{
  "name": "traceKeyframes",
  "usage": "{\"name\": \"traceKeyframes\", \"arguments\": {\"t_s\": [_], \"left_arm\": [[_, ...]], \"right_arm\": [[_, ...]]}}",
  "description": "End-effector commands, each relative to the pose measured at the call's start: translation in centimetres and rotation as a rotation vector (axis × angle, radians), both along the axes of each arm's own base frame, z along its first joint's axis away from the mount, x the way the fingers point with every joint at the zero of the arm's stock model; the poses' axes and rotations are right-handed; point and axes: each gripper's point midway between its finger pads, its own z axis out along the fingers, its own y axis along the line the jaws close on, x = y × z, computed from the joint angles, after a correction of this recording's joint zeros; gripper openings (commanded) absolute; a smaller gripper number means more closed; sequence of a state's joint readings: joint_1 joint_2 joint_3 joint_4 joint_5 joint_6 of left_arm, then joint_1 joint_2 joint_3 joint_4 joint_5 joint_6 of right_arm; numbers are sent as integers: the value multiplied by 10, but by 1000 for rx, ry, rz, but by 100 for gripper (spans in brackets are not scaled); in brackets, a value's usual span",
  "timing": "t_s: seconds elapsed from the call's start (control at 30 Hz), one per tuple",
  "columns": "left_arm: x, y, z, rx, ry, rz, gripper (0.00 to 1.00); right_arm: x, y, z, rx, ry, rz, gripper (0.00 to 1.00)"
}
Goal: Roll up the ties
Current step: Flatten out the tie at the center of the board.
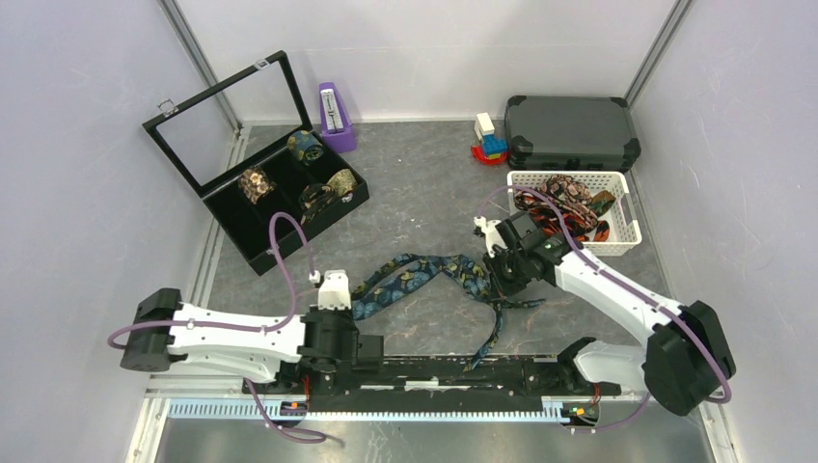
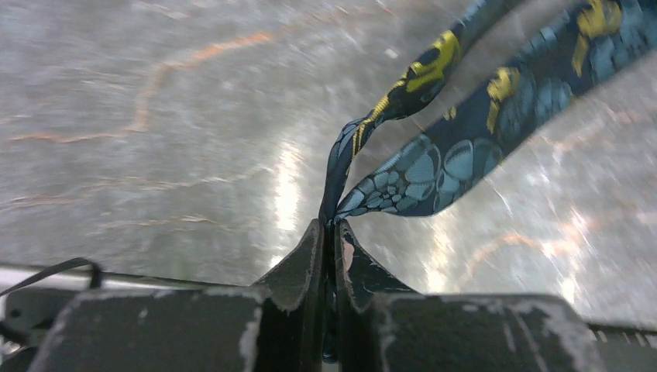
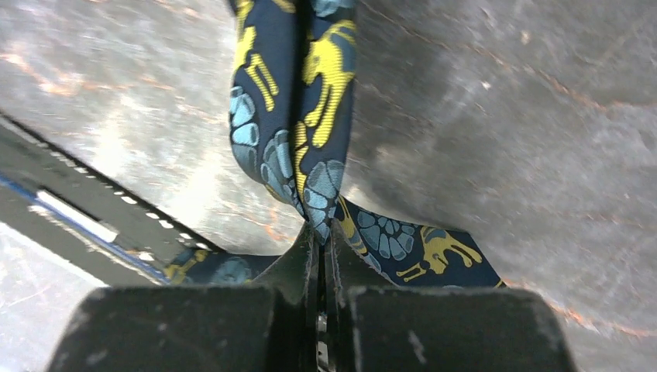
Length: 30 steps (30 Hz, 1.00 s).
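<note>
I'll next move my left gripper outward, turning, to release the tie's folded middle above the bare tabletop (image 1: 340, 255) beside the black box.
A dark navy tie (image 1: 424, 272) with blue and gold figures stretches across the table between my two grippers, and one tail trails down toward the near rail (image 1: 482, 355). My left gripper (image 1: 355, 305) is shut on the tie's folded middle; in the left wrist view the fabric (image 2: 465, 147) comes out of the pinched jaws (image 2: 331, 226) in two strands. My right gripper (image 1: 499, 275) is shut on a folded part of the tie (image 3: 294, 116), which rises from the closed jaws (image 3: 321, 232). Several rolled ties (image 1: 257, 183) sit in the black box. More loose ties (image 1: 564, 203) fill the white basket.
The open black compartment box (image 1: 253, 253) stands at the back left with its lid up. A white basket (image 1: 629, 214) is at the right, behind the right arm. A dark grey case (image 1: 571, 130), toy blocks (image 1: 489, 140) and a purple object (image 1: 336, 116) line the back wall.
</note>
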State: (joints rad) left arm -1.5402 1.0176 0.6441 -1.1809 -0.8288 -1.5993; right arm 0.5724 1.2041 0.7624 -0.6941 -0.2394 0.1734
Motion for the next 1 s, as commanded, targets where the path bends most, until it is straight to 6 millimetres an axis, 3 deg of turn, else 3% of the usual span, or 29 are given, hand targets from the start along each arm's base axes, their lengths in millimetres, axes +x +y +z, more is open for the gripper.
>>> {"name": "traceKeyframes", "arguments": {"t_s": [0.0, 0.07, 0.2, 0.37, 0.43, 0.5, 0.63, 0.7, 0.83, 0.9, 0.97], "left_arm": [[27, 35, 40, 79, -223, 193, 2], [31, 41, 50, 129, -273, 223, 2], [35, 37, 53, 150, -301, 210, 2], [44, 36, 62, 94, -376, 193, 2], [52, 27, 77, 104, -448, 140, 2], [60, 12, 97, 153, -524, 63, 2], [73, -2, 138, 213, -645, -7, 2], [78, 6, 156, 240, -691, -20, 2], [86, 42, 178, 372, -763, -17, 2], [91, 63, 186, 452, -798, 20, 2], [92, 69, 193, 558, -838, 21, 2]], "right_arm": [[14, -35, -11, -189, 6, -56, 0], [18, -38, -20, -214, 31, -64, 0], [27, -55, -35, -308, 71, -95, 0], [52, -35, -17, -256, 66, -59, 0], [63, -39, -6, -292, 35, -63, 0], [69, -56, -1, -380, -1, -103, 0], [68, -65, 2, -388, -28, -132, 0], [70, -81, 5, -423, -52, -189, 0], [68, -105, 11, -390, -107, -305, 0], [67, -112, 23, -365, -164, -347, 0], [66, -115, 39, -330, -242, -371, 0]]}}
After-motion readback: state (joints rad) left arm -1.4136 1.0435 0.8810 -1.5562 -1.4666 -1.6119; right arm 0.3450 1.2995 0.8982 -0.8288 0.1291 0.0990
